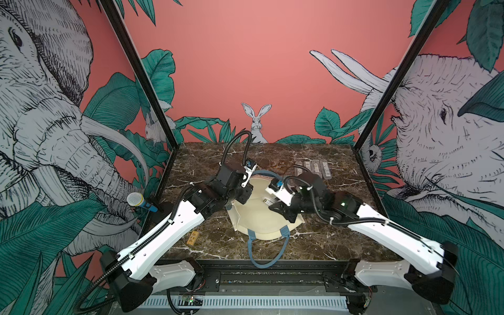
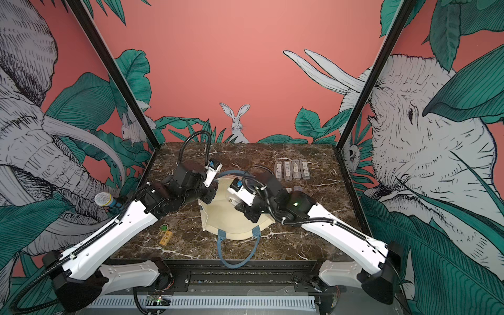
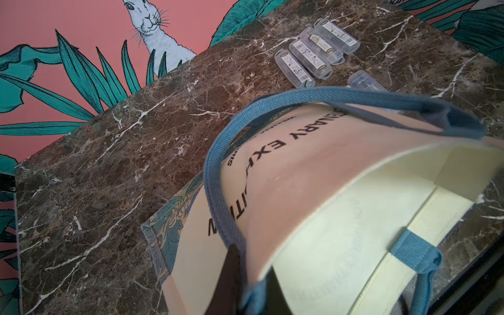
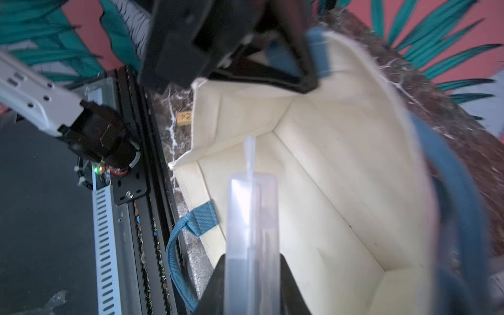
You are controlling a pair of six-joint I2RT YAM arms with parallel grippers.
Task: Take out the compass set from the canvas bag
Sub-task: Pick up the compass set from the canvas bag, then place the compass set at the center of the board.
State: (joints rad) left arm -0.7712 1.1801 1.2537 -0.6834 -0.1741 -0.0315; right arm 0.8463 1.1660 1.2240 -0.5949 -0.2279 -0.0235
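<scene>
I should next swing my right gripper away from the bag [image 2: 231, 221] and lower the compass set onto the tabletop before the row's end case. I should release it there, since that spot is bare.
The cream canvas bag [image 1: 259, 221] [image 2: 231, 221] lies mid-table with its mouth held open; its black lettering and blue-green patterned band show in the left wrist view [image 3: 313, 169]. My left gripper [image 1: 243, 200] [image 2: 208, 197] [image 3: 252, 283] is shut on the bag's upper rim at a blue strap, and it also shows in the right wrist view [image 4: 297, 65]. My right gripper [image 1: 272, 206] [image 2: 239, 207] [image 4: 252, 272] is shut on the compass set [image 4: 252, 218], a long clear plastic case, just above the bag's cream interior [image 4: 341, 169].
Several clear cases [image 1: 313, 167] [image 2: 293, 169] [image 3: 313, 51] lie in a row at the back right, with another [image 3: 365, 81] nearer the bag. A small wooden tag [image 1: 193, 237] [image 2: 165, 236] lies front left. A blue handle loop [image 1: 266, 253] hangs over the front edge. A microphone [image 1: 136, 200] stands at the left edge.
</scene>
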